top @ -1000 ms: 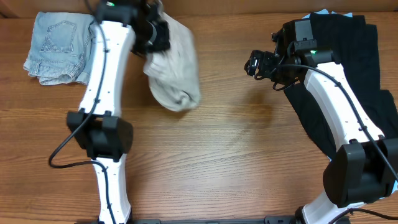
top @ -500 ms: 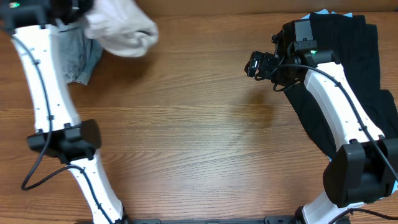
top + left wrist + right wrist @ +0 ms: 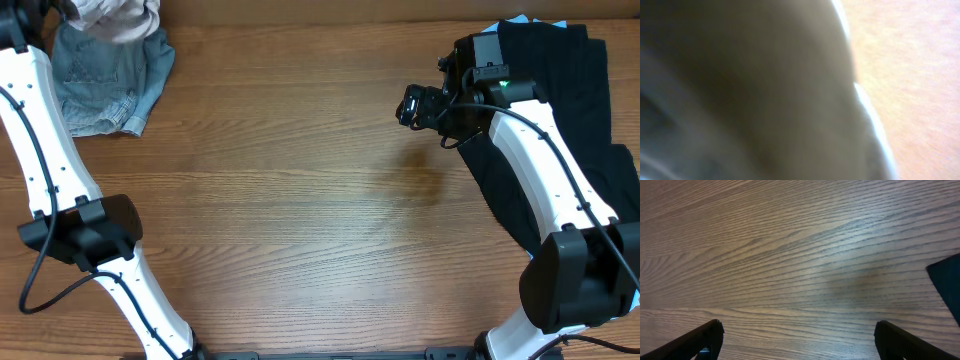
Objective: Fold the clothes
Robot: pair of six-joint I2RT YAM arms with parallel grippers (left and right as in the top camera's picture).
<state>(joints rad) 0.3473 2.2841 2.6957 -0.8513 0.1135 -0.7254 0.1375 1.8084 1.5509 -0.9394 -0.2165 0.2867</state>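
Note:
The faded denim shorts [image 3: 105, 85] are below and the cloth hangs above them. Next, my left gripper will go down over them and let go of the beige shorts [image 3: 118, 14] there.
The beige shorts [image 3: 118, 14] hang bunched at the table's far-left corner, over the faded denim shorts [image 3: 105, 85], partly cut off by the frame's top edge. My left gripper is cut off by the same edge, above the cloth. The left wrist view is filled with blurred beige fabric [image 3: 765, 90], so the gripper seems shut on it. My right gripper [image 3: 410, 103] is open and empty above bare wood, just left of the black garments [image 3: 560, 90]; its two fingertips [image 3: 797, 335] frame bare wood. A sky-blue garment [image 3: 520, 20] peeks out at the pile's far edge.
The wooden table [image 3: 320, 200] runs between the two arms. A corner of black cloth [image 3: 947, 277] shows at the right edge of the right wrist view. The right arm lies over the black pile.
My left arm has swung from the table's far middle to the far-left corner, carrying the beige shorts over the denim shorts. The right arm has not moved.

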